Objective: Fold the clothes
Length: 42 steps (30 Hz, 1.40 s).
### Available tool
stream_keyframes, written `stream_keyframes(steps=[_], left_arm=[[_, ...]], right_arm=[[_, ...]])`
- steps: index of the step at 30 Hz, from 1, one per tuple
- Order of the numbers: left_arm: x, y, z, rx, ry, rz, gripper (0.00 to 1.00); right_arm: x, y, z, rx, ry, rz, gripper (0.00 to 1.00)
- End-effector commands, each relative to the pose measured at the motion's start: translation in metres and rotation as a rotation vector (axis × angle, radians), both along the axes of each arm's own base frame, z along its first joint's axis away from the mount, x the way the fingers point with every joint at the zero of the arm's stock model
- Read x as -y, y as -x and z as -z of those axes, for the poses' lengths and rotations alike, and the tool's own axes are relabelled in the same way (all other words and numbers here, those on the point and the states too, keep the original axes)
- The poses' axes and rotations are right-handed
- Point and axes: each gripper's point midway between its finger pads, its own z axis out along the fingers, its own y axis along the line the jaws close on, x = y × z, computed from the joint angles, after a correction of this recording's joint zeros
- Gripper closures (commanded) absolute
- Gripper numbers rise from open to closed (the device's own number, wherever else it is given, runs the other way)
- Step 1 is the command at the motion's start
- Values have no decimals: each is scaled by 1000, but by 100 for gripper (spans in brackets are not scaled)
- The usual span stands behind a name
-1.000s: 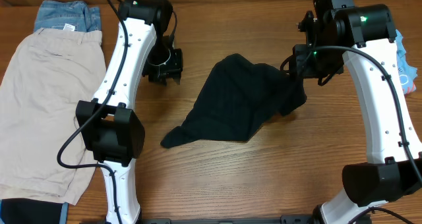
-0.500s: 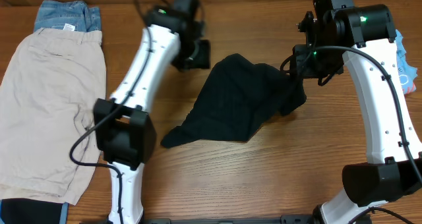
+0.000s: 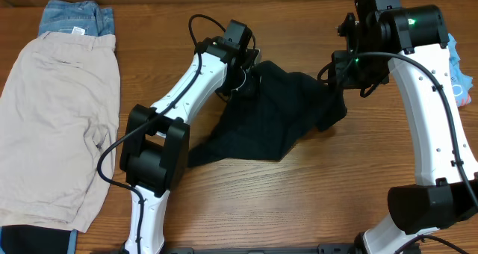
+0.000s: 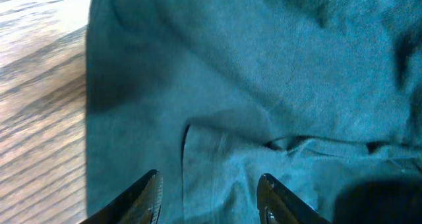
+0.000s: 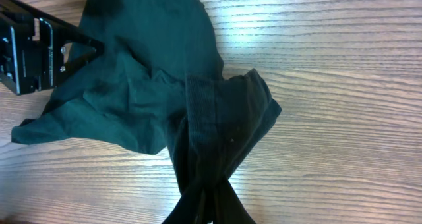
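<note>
The raised fold corner (image 3: pixel 259 79) (image 4: pixel 200 142) of the black T-shirt lines up with the gap between my left gripper's fingers, so I should bring that gripper down onto it.
A crumpled black T-shirt (image 3: pixel 276 119) lies mid-table, one point trailing toward the lower left. My left gripper (image 3: pixel 246 76) hovers over its upper left edge. In the left wrist view that gripper (image 4: pixel 210 201) is open, both fingertips (image 4: pixel 148 196) apart above the dark fabric (image 4: pixel 264 85) with nothing pinched. My right gripper (image 3: pixel 334 81) is shut on the shirt's right side. The right wrist view shows this gripper (image 5: pixel 211 211) with a bunched fold (image 5: pixel 217 132) rising between its fingers. Beige shorts (image 3: pixel 52 127), blue denim (image 3: pixel 75 19) and a light-blue printed tee (image 3: pixel 459 71) lie aside.
The shorts cover the table's left side, overlapping the denim at the back left. The printed tee hangs at the far right edge behind the right arm. A dark garment corner (image 3: pixel 33 239) shows at the front left. Bare wood (image 3: pixel 299 202) lies in front of the shirt.
My left arm swung right from the bare wood beside the shorts to the shirt's upper left edge, its jaws opening a little wider. The right arm and shirt stayed put.
</note>
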Motion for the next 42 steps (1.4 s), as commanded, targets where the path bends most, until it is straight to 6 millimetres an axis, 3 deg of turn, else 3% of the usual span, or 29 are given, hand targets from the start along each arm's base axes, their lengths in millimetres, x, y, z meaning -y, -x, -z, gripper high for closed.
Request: stream_keyframes(steps=[1, 16, 24, 28, 35, 38, 42], left_arm=[[7, 1, 6, 0, 32, 36, 51], [18, 14, 61, -134, 66, 48, 51], [19, 12, 60, -125, 71, 50, 74], [19, 12, 60, -126, 70, 49, 76], [19, 7, 49, -114, 75, 47, 90], [19, -1, 32, -96, 83, 42, 91], [16, -12, -4, -55, 83, 50, 96]], right_arm=[[1, 0, -3, 13, 2, 5, 96], [1, 0, -3, 12, 2, 6, 96], [1, 0, -3, 13, 3, 6, 96], [1, 0, -3, 12, 3, 6, 96], [1, 0, -3, 13, 3, 6, 96], [1, 0, -3, 13, 3, 5, 96], [1, -1, -3, 17, 2, 6, 96]])
